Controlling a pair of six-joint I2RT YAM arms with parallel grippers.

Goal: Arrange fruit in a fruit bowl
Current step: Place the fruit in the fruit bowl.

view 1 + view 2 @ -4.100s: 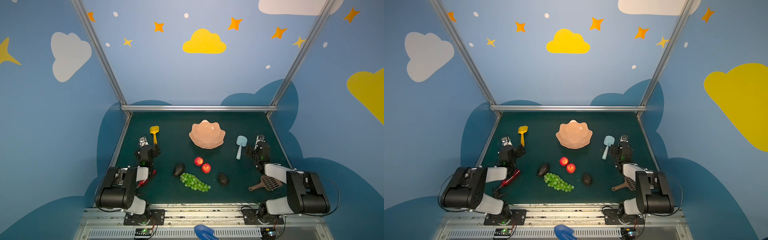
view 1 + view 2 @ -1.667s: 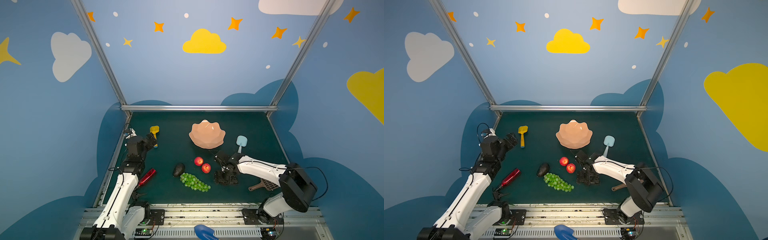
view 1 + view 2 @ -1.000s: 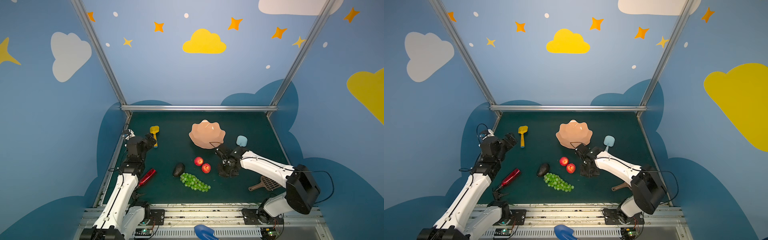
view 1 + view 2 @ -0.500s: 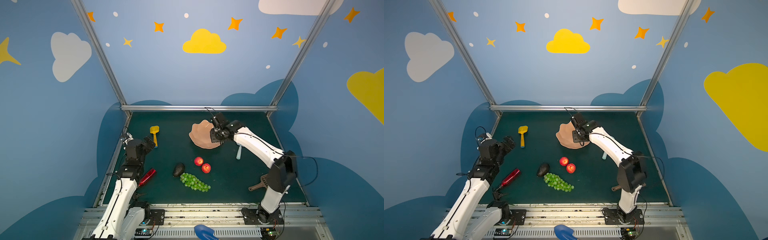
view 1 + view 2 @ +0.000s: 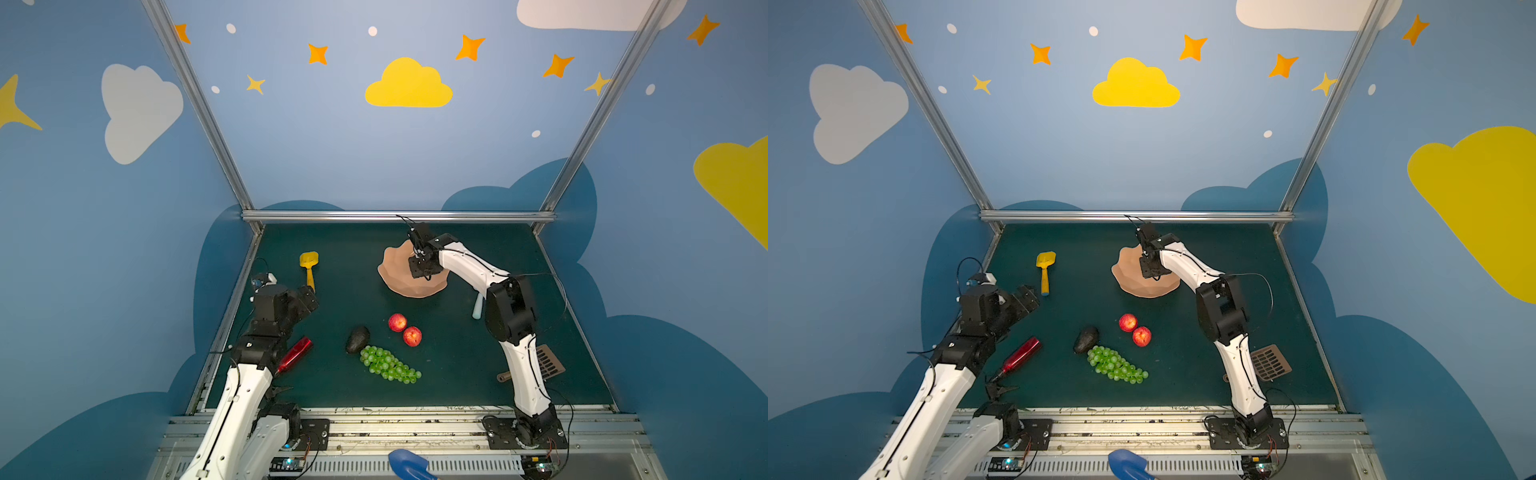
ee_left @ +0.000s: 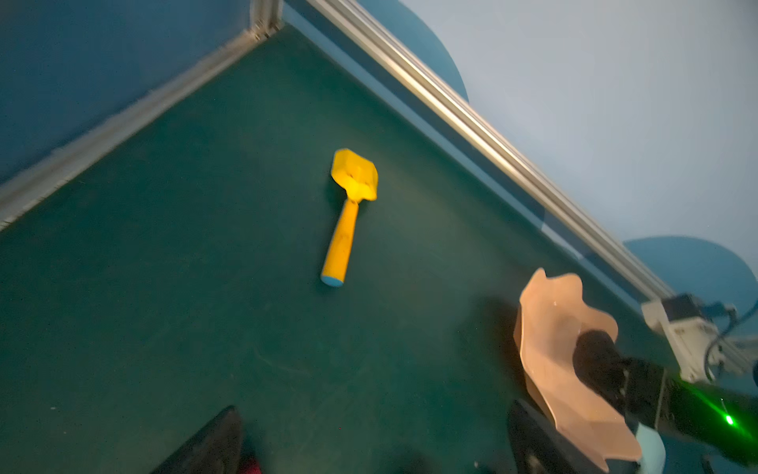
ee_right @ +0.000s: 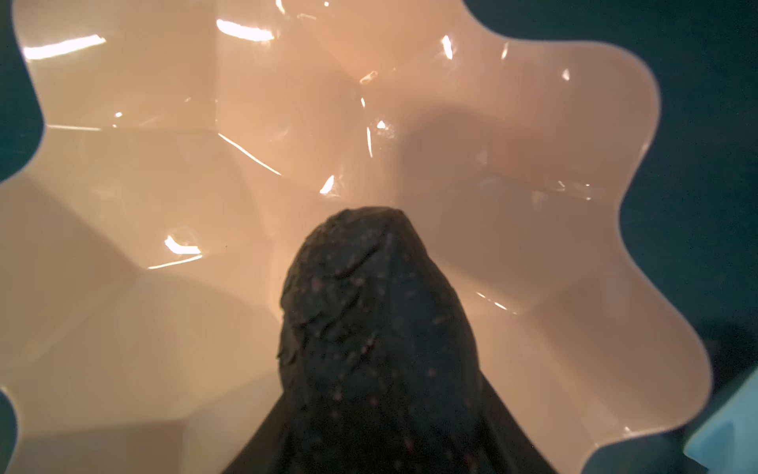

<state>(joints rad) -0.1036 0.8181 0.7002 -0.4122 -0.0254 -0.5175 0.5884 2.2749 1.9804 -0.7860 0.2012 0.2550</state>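
My left gripper moves toward the grapes and lowers open over the second avocado's middle (image 5: pixel 357 340) next, since that fruit lies below it, on the grapes' side.
The peach-pink fruit bowl (image 5: pixel 397 276) (image 5: pixel 1127 280) (image 6: pixel 549 328) (image 7: pixel 164 164) stands at the back centre of the green mat. My right gripper (image 5: pixel 422 266) (image 5: pixel 1152 266) (image 7: pixel 381 410) hangs over its middle, shut on a dark bumpy avocado (image 7: pixel 369 307) (image 6: pixel 594 353) that points down into the bowl. Nearer the front lie two red apples (image 5: pixel 397 322) (image 5: pixel 412 336), a second avocado (image 5: pixel 357 338) (image 5: pixel 1086 338) and the green grapes (image 5: pixel 388 365) (image 5: pixel 1117 365). My left gripper (image 5: pixel 309 297) (image 5: pixel 1027 299) (image 6: pixel 369 443) hovers open and empty at the left.
A yellow scoop (image 5: pixel 308 266) (image 6: pixel 348 213) lies at the back left and a red bottle (image 5: pixel 295 355) under my left arm. A light-blue scoop (image 5: pixel 478 307) shows behind the right arm, with a brown scoop (image 5: pixel 548 361) at the front right. Aluminium rails edge the mat.
My right gripper closed on the front-right avocado, lifted it and carried it back over the bowl. Over the last half second it has moved left and lower over the bowl. The left arm rose earlier.
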